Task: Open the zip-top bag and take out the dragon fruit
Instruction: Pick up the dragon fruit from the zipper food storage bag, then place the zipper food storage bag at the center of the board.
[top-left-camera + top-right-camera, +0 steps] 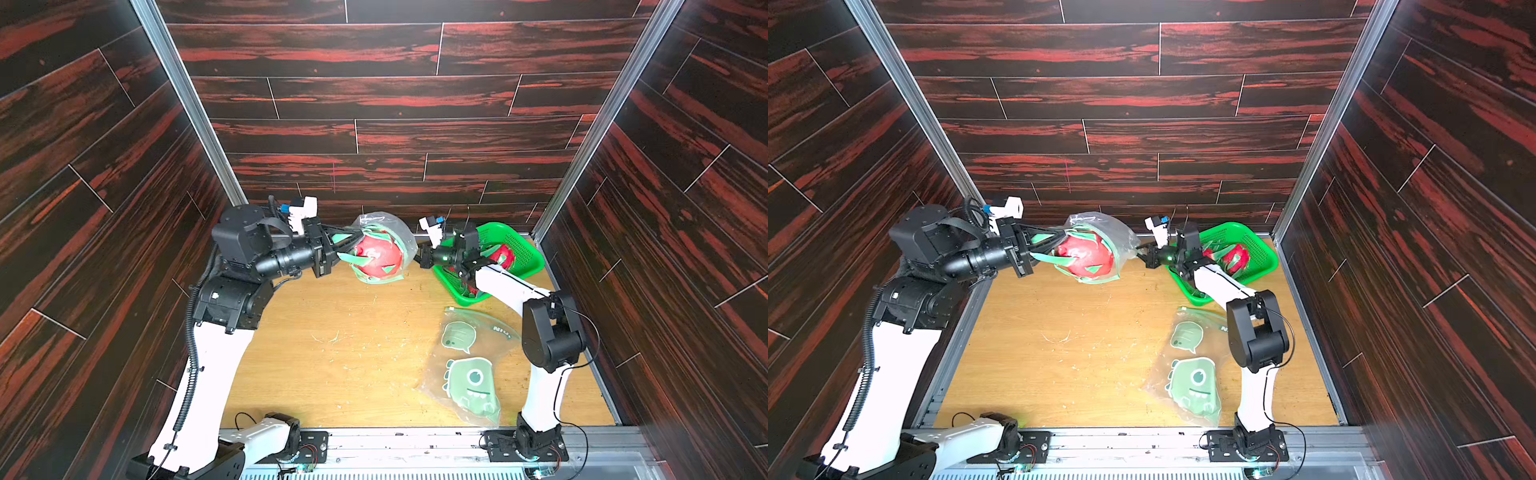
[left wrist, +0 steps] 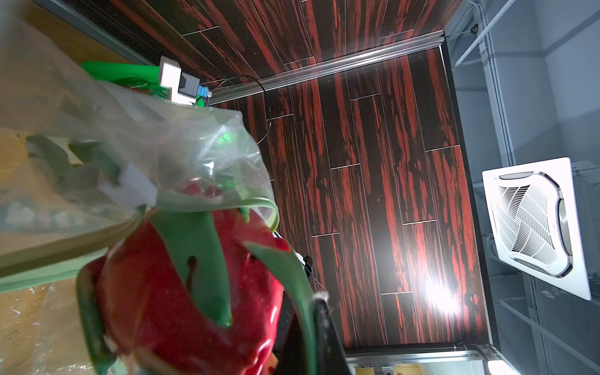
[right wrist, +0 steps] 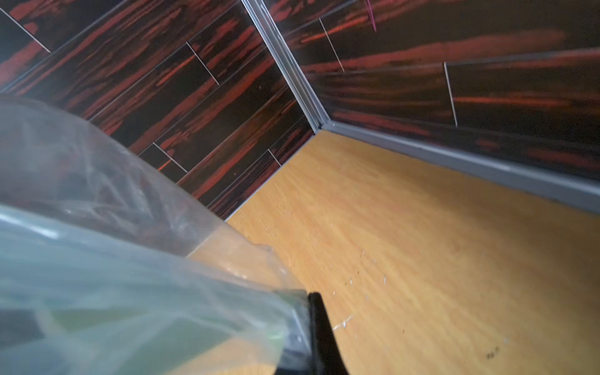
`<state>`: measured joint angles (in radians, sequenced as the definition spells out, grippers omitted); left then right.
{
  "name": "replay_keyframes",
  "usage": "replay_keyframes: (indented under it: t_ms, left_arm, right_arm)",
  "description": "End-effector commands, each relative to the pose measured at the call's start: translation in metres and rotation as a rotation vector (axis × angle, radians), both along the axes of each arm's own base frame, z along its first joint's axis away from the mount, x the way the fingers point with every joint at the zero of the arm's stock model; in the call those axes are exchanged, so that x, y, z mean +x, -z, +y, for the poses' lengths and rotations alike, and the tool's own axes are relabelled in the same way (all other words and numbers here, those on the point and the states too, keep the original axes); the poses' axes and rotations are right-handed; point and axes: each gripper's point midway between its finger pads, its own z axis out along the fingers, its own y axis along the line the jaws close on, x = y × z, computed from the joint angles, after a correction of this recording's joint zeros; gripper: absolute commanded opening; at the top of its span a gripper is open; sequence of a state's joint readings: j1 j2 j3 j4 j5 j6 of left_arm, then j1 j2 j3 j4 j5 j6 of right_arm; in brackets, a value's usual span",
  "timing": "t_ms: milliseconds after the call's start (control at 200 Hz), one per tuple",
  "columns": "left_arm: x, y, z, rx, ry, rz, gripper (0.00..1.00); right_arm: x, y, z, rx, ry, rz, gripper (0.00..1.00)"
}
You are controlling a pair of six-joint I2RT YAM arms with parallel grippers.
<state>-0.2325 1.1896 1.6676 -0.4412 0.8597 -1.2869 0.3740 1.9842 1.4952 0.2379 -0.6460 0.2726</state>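
The left gripper holds the half-freed dragon fruit, so the right gripper should next pull away from the fruit and down, and release over the tabletop (image 1: 421, 289) beside the green basket.
A clear zip-top bag (image 1: 390, 226) (image 1: 1115, 232) hangs in the air at the back of the table, stretched between my two grippers. A red dragon fruit (image 1: 380, 255) (image 1: 1088, 257) with green scales sticks halfway out of its open mouth, toward the left arm. My left gripper (image 1: 353, 245) (image 1: 1054, 243) is shut on one green scale of this dragon fruit (image 2: 181, 308); the scale lies pinched along the black finger (image 2: 321, 311). The bag's green zip strip and white slider (image 2: 130, 188) ring the fruit. My right gripper (image 1: 419, 257) (image 1: 1142, 253) (image 3: 308, 298) is shut on the bag's (image 3: 130, 276) far closed end.
A green perforated basket (image 1: 525, 249) (image 1: 1262, 249) stands at the back right, under the right wrist, with red dragon fruit (image 1: 505, 255) (image 1: 1237, 255) inside. An empty clear bag printed with green monsters (image 1: 465, 365) (image 1: 1192, 374) lies flat at the front right. Dark walls enclose the wooden table.
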Motion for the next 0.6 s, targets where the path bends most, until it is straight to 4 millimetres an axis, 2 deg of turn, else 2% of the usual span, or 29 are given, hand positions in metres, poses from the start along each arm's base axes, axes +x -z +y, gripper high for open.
replay_keyframes:
  t_ms: [0,45,190,281,381,461,596]
  left_arm:
    - [-0.073,-0.090,0.012,-0.068,0.055,-0.460,0.00]
    - [-0.064,-0.071,0.009,-0.050,0.054,-0.424,0.00]
    - [-0.026,0.020,-0.007,0.053,0.068,-0.248,0.00]
    - [-0.014,0.068,-0.014,0.127,0.085,-0.170,0.00]
    - [-0.015,0.101,-0.030,0.170,0.167,-0.138,0.00]
    - [-0.013,0.126,-0.031,0.244,0.189,-0.104,0.00]
    - [-0.024,0.155,-0.039,0.287,0.291,-0.076,0.00]
  right_arm:
    - [0.024,0.123,-0.056,-0.217,0.237,0.303,0.00]
    - [0.025,0.115,-0.054,-0.199,0.232,0.296,0.00]
    - [0.022,0.082,-0.045,-0.145,0.216,0.315,0.00]
    - [0.016,0.056,-0.038,-0.109,0.194,0.331,0.00]
    - [0.012,0.039,-0.036,-0.082,0.201,0.368,0.00]
    - [0.012,0.026,-0.033,-0.049,0.200,0.380,0.00]
    - [0.025,0.015,-0.041,-0.042,0.264,0.389,0.00]
